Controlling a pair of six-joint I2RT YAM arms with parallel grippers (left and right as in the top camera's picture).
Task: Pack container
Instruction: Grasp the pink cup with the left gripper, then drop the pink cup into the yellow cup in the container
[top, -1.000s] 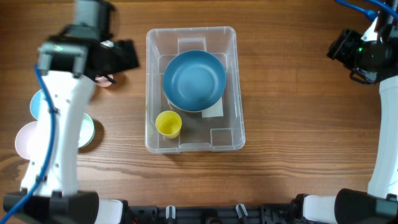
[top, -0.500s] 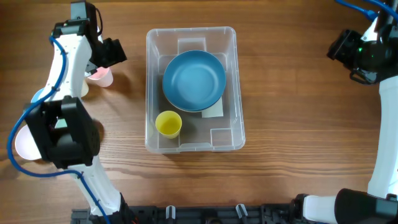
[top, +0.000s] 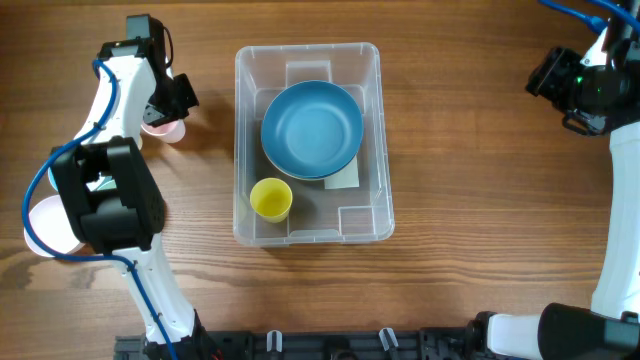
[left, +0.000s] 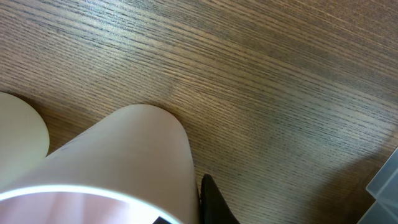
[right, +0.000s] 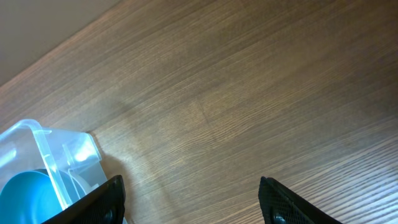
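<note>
I will next lift the pink cup (top: 165, 129) with my left gripper over the container's side and back, then lower it into the yellow cup (top: 270, 199), whose opening faces up.
The clear plastic container (top: 243, 120) stands mid-table and holds a blue bowl (top: 312, 130) and a small yellow cup (top: 270, 199). Left of it a pink cup (top: 165, 129) stands on the wood. My left gripper (top: 172, 108) is shut on the pink cup's wall. In the left wrist view the pink cup (left: 124, 158) fills the lower left, with one black finger (left: 214, 205) pressed against its outside. My right gripper (right: 196, 202) hangs open over bare wood at the far right, its fingers (right: 99, 202) wide apart. The container's corner (right: 43, 149) shows at that view's left edge.
A pale pink bowl (top: 40, 225) lies at the left table edge, partly under my left arm. A cream rounded object (left: 22, 134) sits just beside the pink cup. A white label (top: 345, 178) lies on the container's floor under the bowl.
My left arm has swung and drawn in over the pink cup, and its gripper has gone from open to shut on the cup's wall. The right arm has not moved.
</note>
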